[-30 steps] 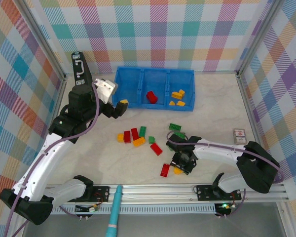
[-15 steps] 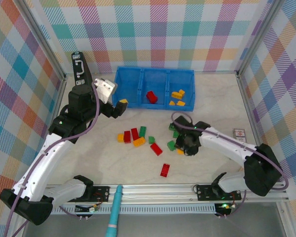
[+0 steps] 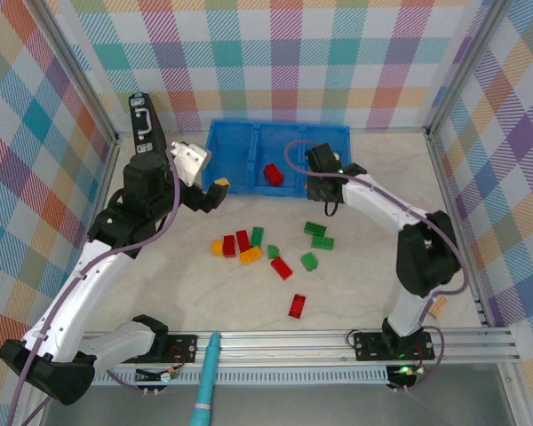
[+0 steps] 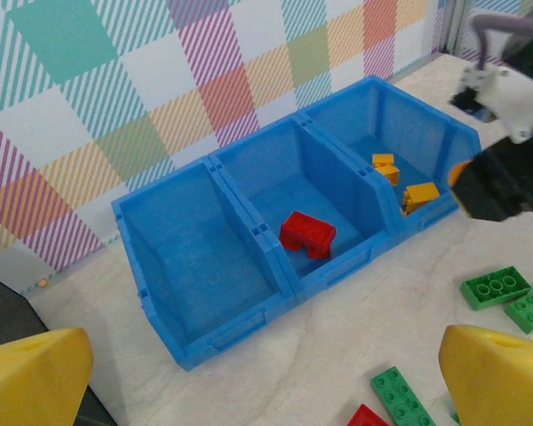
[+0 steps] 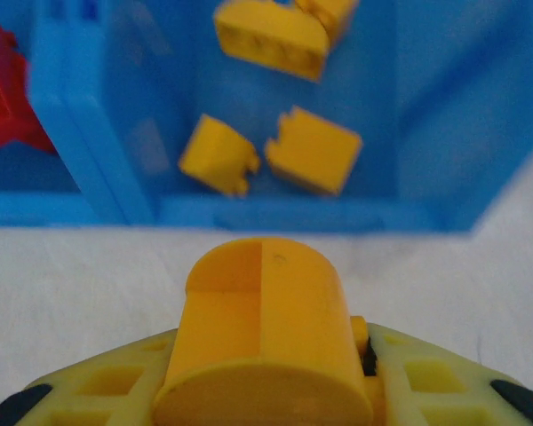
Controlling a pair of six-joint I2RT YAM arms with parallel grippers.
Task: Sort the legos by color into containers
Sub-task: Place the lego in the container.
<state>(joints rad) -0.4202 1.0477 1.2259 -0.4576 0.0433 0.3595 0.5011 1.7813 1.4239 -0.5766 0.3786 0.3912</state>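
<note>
My right gripper moves outward over the front side of the tray's section holding yellow-orange bricks next and releases the matching round piece there, since that section lies outward.
The blue three-compartment tray [image 3: 240, 133] stands at the back of the table. Its middle compartment holds a red brick [image 3: 273, 174], which the left wrist view [image 4: 307, 233] also sees. Yellow-orange bricks [image 5: 313, 161] lie in the right one. My right gripper [image 3: 324, 186] hovers at the front wall of that right compartment. It is shut on a round yellow-orange piece [image 5: 266, 328]. My left gripper [image 3: 210, 191] is open and empty, left of the tray's front. Red [image 3: 282, 267], green [image 3: 316, 229] and yellow-orange [image 3: 250, 256] legos are scattered on the table in front.
A black case with a handle [image 3: 144, 120] leans at the back left wall. A lone red brick [image 3: 297, 305] lies near the front rail, where a teal tool [image 3: 206, 382] rests. Plaid walls close in three sides.
My right arm has swung from the front of the table up to the tray's right compartment, carrying the round yellow-orange piece. The left arm has stayed still.
</note>
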